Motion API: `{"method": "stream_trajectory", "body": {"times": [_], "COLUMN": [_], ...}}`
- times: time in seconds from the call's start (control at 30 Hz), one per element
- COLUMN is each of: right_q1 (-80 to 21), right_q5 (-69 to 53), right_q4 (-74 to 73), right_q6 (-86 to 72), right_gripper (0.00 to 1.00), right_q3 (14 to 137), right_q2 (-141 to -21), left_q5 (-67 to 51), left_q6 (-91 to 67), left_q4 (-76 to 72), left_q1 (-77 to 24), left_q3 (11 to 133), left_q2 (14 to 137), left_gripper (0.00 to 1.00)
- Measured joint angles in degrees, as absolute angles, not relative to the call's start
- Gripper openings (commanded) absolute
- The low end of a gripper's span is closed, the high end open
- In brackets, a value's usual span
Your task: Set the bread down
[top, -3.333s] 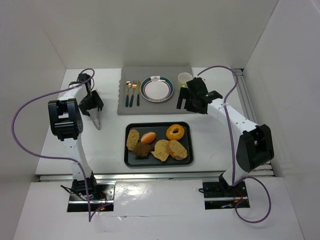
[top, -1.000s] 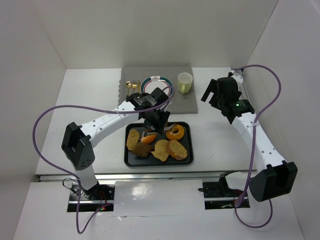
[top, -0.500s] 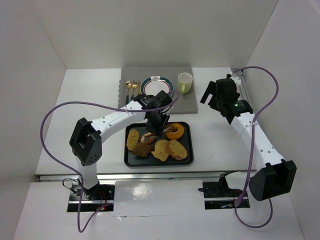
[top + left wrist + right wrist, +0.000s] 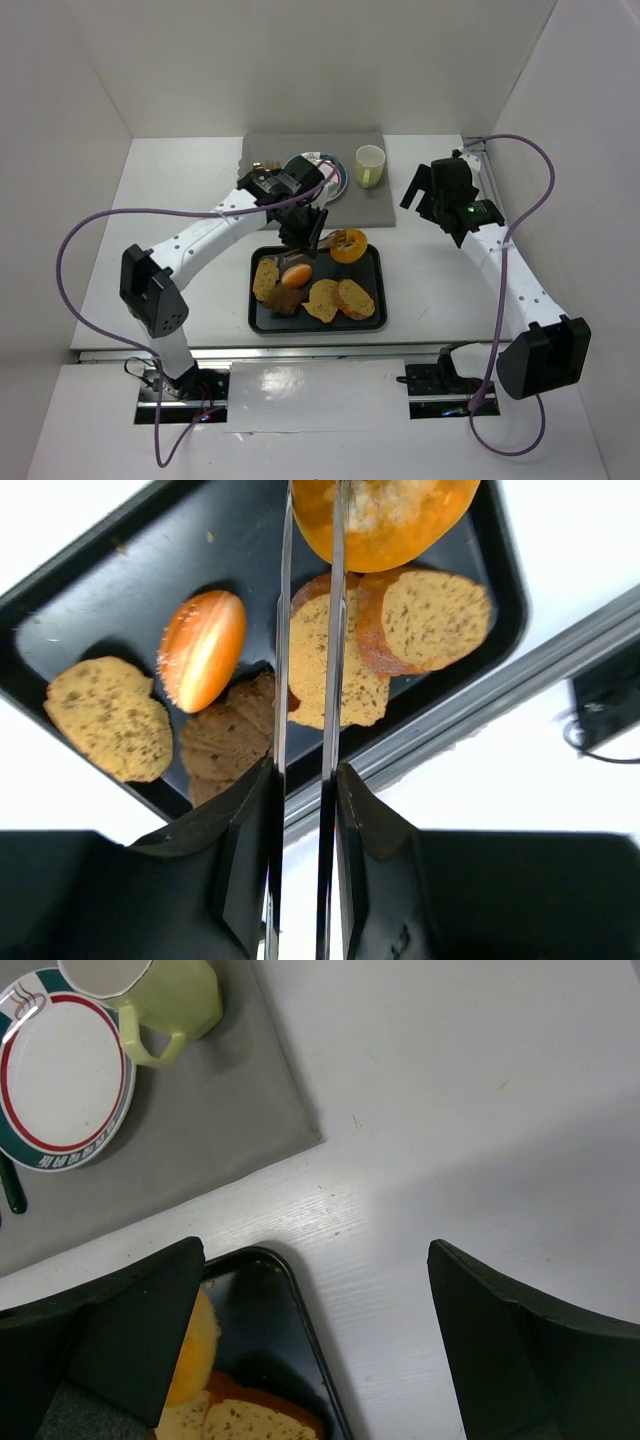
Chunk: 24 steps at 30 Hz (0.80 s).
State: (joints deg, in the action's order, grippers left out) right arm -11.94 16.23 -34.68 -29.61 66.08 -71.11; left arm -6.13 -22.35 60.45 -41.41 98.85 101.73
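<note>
I should next carry the tongs outward with my left gripper, bring the pinched ring over the middle of the empty rimmed plate (image 4: 330, 178) and loosen my grip just enough for the tongs to spread and release the ring.
My left gripper (image 4: 303, 226) is shut on a pair of metal tongs (image 4: 310, 630). The tong blades pinch the golden-orange ring (image 4: 349, 245) and hold it over the back edge of the black tray (image 4: 372, 318). In the left wrist view the ring (image 4: 400, 520) sits at the tong tips at the top, beyond my left gripper (image 4: 305, 770). The glossy oval roll (image 4: 296, 274) lies on the tray, seen also in the left wrist view (image 4: 202, 650). My right gripper (image 4: 425, 195) is open and empty, above the table right of the tray, and shows in its own wrist view (image 4: 315, 1260).
Tan toast slices (image 4: 340, 298) and a dark brown piece (image 4: 286, 299) lie on the tray. Behind it a grey mat (image 4: 372, 205) carries a rimmed plate (image 4: 65, 1080), a pale green mug (image 4: 370, 165) and cutlery (image 4: 262, 166). White walls enclose the table.
My left arm has swung right from the left side of the table to the tray with the tongs, and raised the ring. The roll is uncovered. The right arm has risen and moved right, away from the tray.
</note>
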Motion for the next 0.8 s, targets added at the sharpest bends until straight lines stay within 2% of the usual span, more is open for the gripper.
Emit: {"method": "stream_trajectory", "body": {"times": [0.3,0.4,0.6,0.7,0.8], "right_q1": [-11.9,-11.9,-11.9,-11.9,-11.8], "right_q5": [16.3,16.0,15.6,15.4,15.2], "right_q4": [-34.6,-34.6,-34.7,-34.7,-34.7], "right_q6": [-28.8,-28.6,-28.6,-28.6,-28.6], "right_gripper": [1.00,1.00,1.00,1.00,1.00], "right_q3": [66.4,66.4,66.8,66.8,66.8], "right_q2": [-72.1,-72.1,-72.2,-72.3,-72.5], "left_q5": [-10.9,-10.0,-7.3,-6.0,-4.2], "left_q6": [-22.6,-22.7,-22.7,-22.7,-22.7], "left_q4": [57.1,55.4,53.3,52.9,52.8], "left_q1": [-25.5,-22.1,-21.6,-21.6,-21.7], "left_q3": [100.9,105.2,118.7,124.2,126.9], "left_q2": [98.0,100.9,113.1,119.7,125.0], "left_gripper": [0.20,0.21,0.23,0.30,0.43]}}
